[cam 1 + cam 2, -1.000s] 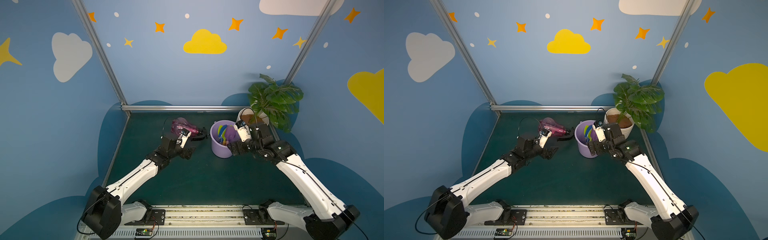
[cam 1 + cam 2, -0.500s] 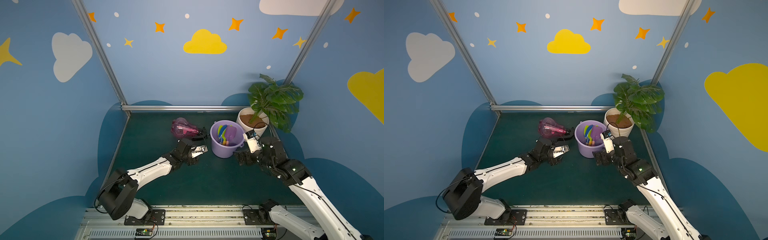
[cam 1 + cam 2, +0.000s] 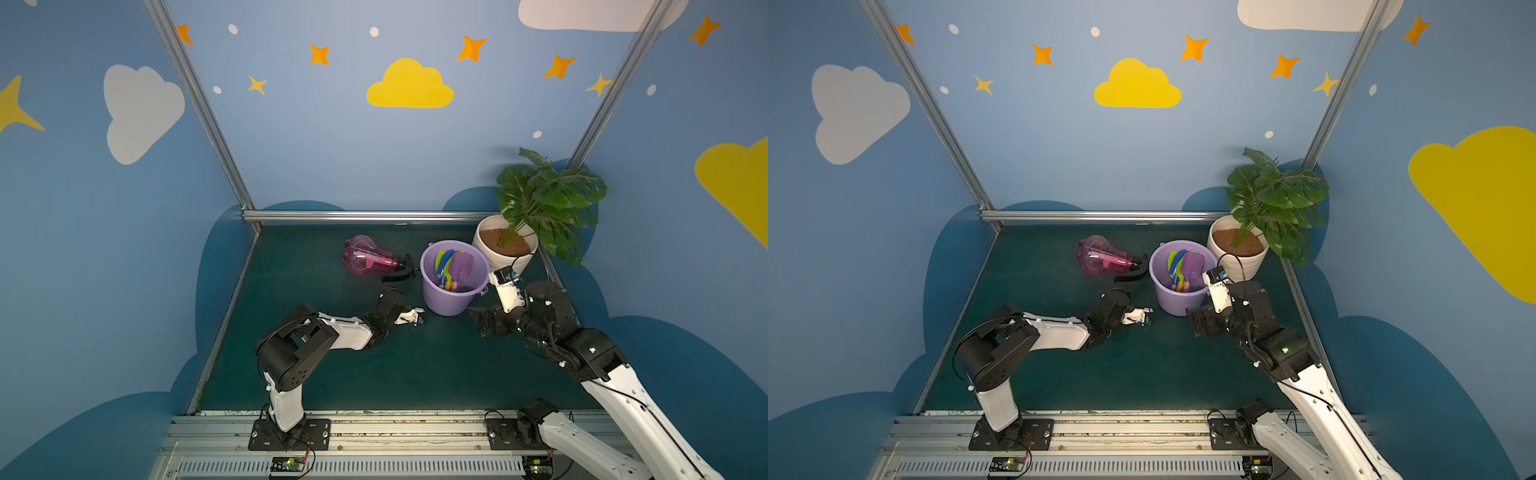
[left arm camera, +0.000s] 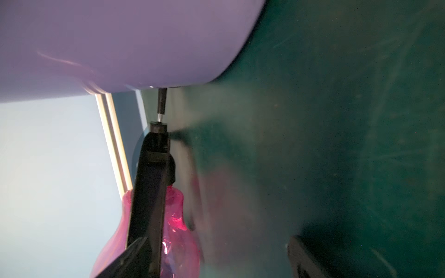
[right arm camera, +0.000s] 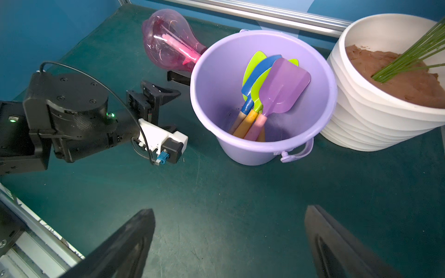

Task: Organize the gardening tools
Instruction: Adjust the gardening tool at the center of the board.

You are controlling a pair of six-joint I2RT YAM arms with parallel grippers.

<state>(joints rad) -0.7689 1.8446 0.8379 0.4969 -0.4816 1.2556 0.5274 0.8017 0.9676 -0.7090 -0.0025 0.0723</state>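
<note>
My open left gripper faces the black trigger [image 3: 397, 277] [image 4: 149, 187] jutting from the pink bottle, so next it will push outward until its fingers straddle the trigger and close.
The pink translucent spray bottle [image 3: 365, 259] [image 3: 1100, 259] [image 5: 168, 45] lies on its side on the green mat, left of the lilac bucket [image 3: 444, 303] [image 3: 1173, 305] [image 5: 252, 151]. Standing blade-up inside the bucket are a purple shovel [image 5: 281, 89], a blue one [image 5: 260, 72] and lime-green ones [image 5: 252, 65]. My left gripper [image 3: 392, 293] [image 3: 1117, 295] [image 4: 212, 260] is open and empty, low over the mat in front of the bottle's black trigger [image 4: 149, 187]. On the bucket's front right, my right gripper [image 3: 484, 322] [image 3: 1200, 322] [image 5: 226, 228] is open over bare mat.
A white ribbed plant pot [image 3: 505, 262] [image 3: 1246, 270] [image 5: 361, 120] with soil and a leafy plant [image 3: 548, 199] stands right behind the bucket, at the back right corner. Metal rails and blue walls border the mat.
Both arms have drawn back toward the front. The left gripper has come down low near the trigger of the spray bottle, which stays lying on the mat. The right gripper has come away from the bucket's rim and dropped lower.
</note>
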